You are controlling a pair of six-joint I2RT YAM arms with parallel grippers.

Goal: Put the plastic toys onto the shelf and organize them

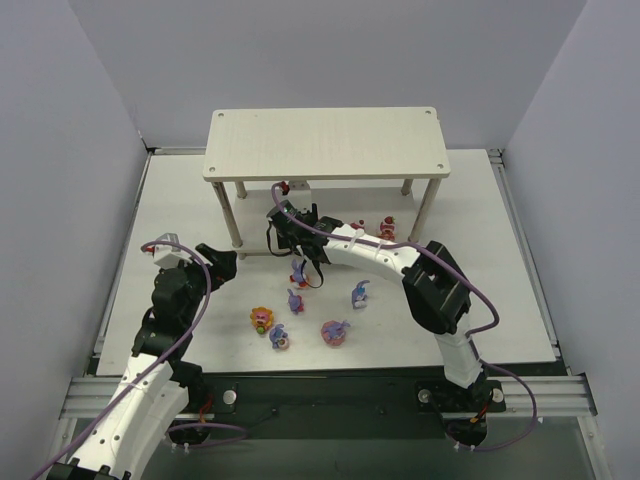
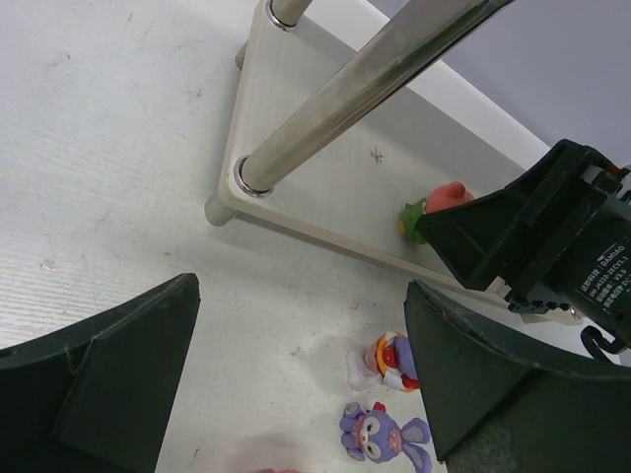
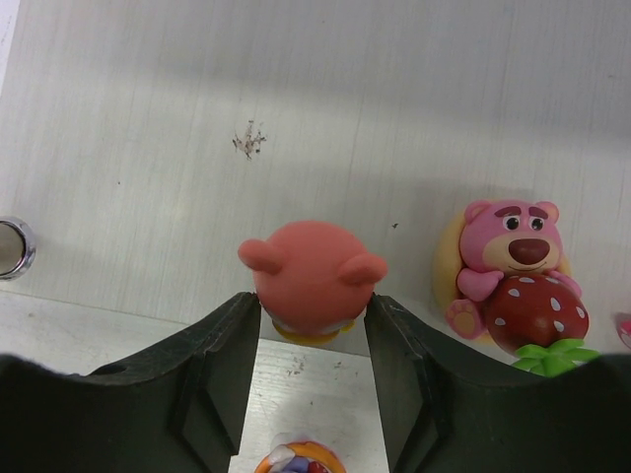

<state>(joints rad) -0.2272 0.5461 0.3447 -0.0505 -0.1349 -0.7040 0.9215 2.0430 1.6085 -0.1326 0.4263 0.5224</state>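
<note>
Next, my empty left gripper should reach outward and to its right in the top view, where the salmon-pink toy (image 3: 312, 278) stands, onto the toy's green part.
The shelf (image 1: 325, 143) stands at the back of the table. My right gripper (image 3: 312, 315) reaches under its top to the front edge of the lower board (image 3: 148, 118). It holds a salmon-pink round toy (image 3: 312, 278) just above that board's front edge, a fingertip touching each side. A pink bear with a strawberry (image 3: 513, 271) stands just right of it. My left gripper (image 2: 301, 374) hangs open over the table in front of the shelf's left end, with nothing between its fingers. A purple bunny (image 2: 380, 434) and a ringed toy (image 2: 389, 360) lie by its right finger.
Several more toys (image 1: 295, 300) are scattered on the white table between the arms. Two small toys (image 1: 387, 228) stand on the right of the lower board. A shelf leg (image 2: 365, 84) rises close to the left gripper. Grey walls close in the sides and back.
</note>
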